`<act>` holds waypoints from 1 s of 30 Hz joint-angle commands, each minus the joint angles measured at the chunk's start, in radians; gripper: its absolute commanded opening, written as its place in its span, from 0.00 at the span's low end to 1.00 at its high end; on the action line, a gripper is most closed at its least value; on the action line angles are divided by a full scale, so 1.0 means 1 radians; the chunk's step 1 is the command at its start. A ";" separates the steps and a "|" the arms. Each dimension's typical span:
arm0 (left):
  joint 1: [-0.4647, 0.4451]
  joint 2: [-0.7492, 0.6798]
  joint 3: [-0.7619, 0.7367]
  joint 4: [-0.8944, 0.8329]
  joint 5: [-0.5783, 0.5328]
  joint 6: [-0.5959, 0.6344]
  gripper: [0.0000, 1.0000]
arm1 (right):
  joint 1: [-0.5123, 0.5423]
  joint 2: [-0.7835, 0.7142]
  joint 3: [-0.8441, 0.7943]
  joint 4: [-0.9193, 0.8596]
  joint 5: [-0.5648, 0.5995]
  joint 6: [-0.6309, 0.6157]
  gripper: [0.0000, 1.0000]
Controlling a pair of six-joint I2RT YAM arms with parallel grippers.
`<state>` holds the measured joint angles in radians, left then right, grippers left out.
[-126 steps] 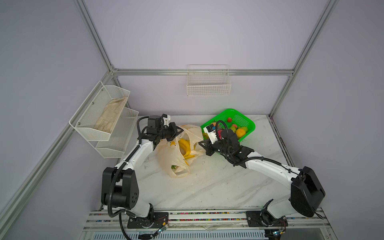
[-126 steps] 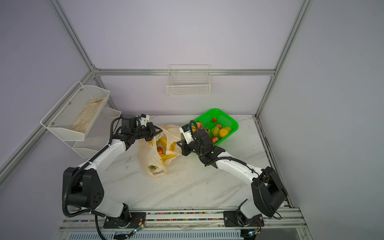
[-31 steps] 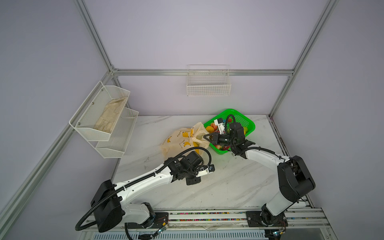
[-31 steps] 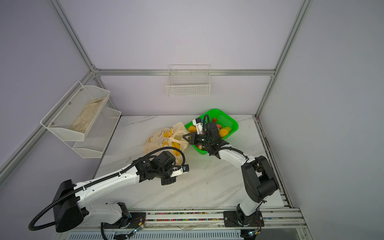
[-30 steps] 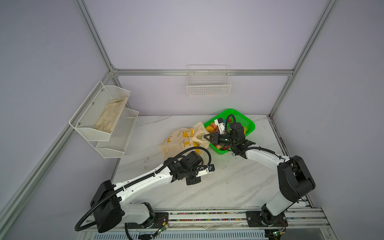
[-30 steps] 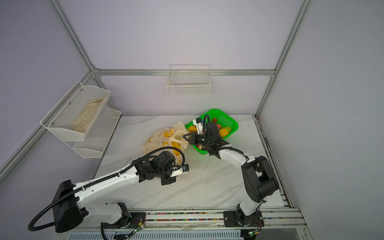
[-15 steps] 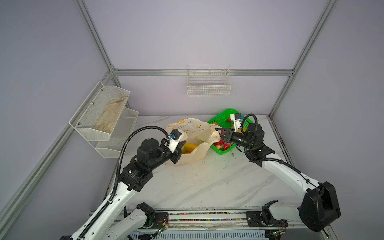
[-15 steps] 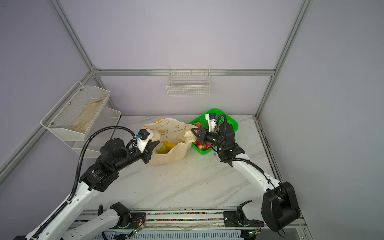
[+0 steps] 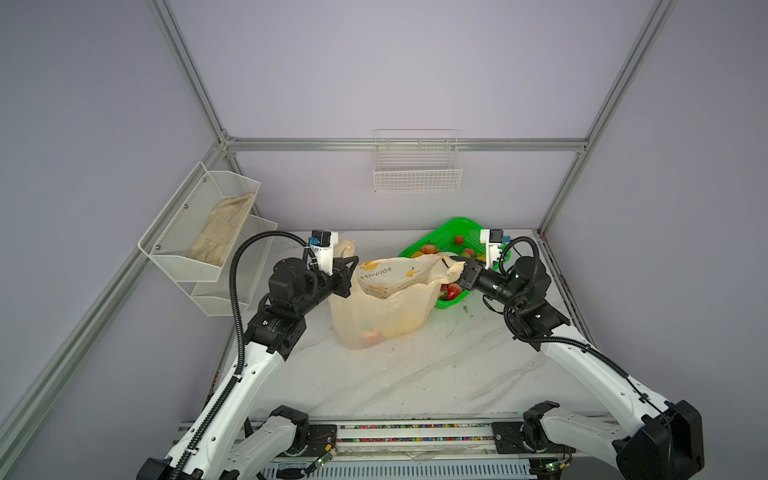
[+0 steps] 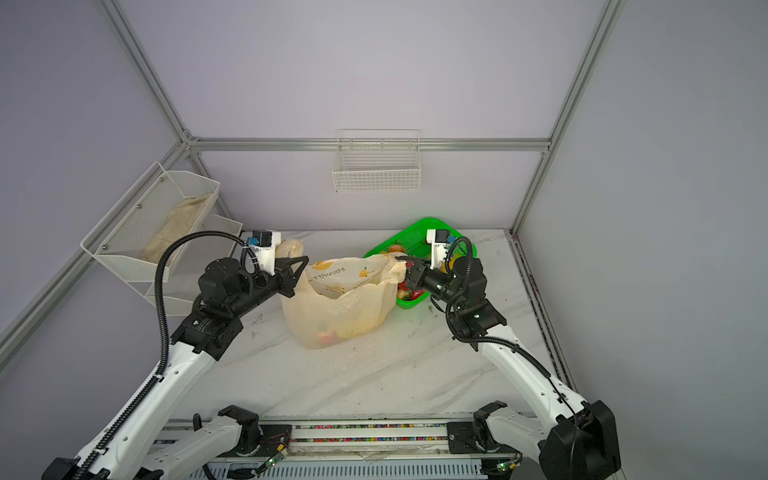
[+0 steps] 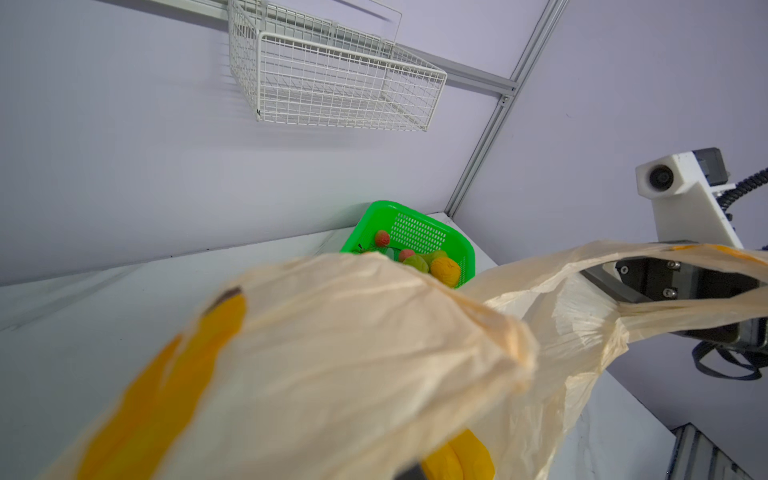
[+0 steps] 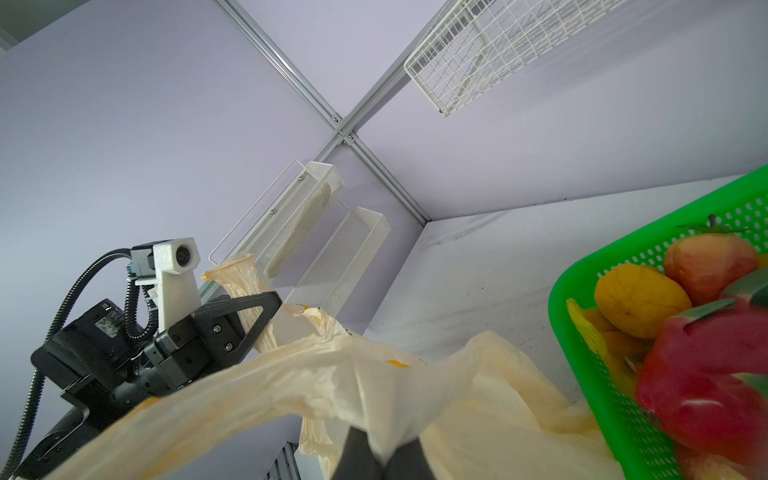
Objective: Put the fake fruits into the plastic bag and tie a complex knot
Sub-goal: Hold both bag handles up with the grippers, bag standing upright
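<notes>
My right gripper is holding the bag's handle and should move down toward the bag's opening (image 9: 392, 277), which is between it and my left gripper. It should let go of the bag's handle there, with the bag's bottom near the table.
The plastic bag (image 9: 386, 303) (image 10: 340, 307) hangs stretched between my two grippers, mouth open, its bottom near the table. My left gripper (image 9: 354, 262) (image 10: 303, 261) is shut on the left handle, and my right gripper (image 9: 454, 261) (image 10: 400, 259) (image 12: 382, 457) is shut on the right handle. Fake fruits (image 9: 374, 334) show through the bag's bottom. More fake fruits (image 12: 706, 374) (image 11: 444, 270) lie in the green basket (image 9: 440, 237) behind the right gripper. In the left wrist view the bag (image 11: 332, 353) hides my left jaws. No knot is in view.
A white wire basket (image 9: 417, 166) hangs on the back wall. A two-tier mesh shelf (image 9: 216, 257) holding a pale cloth (image 9: 220, 232) is on the left wall. The marble table (image 9: 415, 374) ends at the front rail (image 9: 415, 432).
A second ago the bag lay on the table with the left arm low in front and the right gripper at the basket. Both grippers now hold it up by its handles, as half a second ago.
</notes>
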<state>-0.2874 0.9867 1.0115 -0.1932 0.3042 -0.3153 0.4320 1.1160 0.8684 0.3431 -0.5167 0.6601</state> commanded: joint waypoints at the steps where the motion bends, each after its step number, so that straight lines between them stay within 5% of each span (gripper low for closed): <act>1: 0.040 0.015 0.148 0.070 0.059 -0.118 0.00 | 0.001 -0.025 -0.015 0.029 -0.009 -0.012 0.00; 12: 0.125 0.135 0.185 -0.058 0.036 -0.172 0.00 | 0.023 0.073 -0.034 0.078 -0.122 -0.058 0.00; 16: 0.147 0.167 0.175 -0.074 0.043 -0.160 0.00 | 0.024 0.138 0.016 -0.031 -0.087 -0.119 0.00; 22: 0.178 0.190 0.171 -0.071 0.106 -0.176 0.00 | 0.023 0.174 0.124 -0.196 0.015 -0.346 0.20; 30: 0.180 0.178 0.154 -0.050 0.134 -0.177 0.00 | 0.022 0.033 0.157 -0.314 0.175 -0.636 0.47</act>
<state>-0.1123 1.1858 1.1145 -0.2790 0.4034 -0.4801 0.4507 1.2072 0.9913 0.0830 -0.4042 0.1741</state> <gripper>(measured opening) 0.047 0.453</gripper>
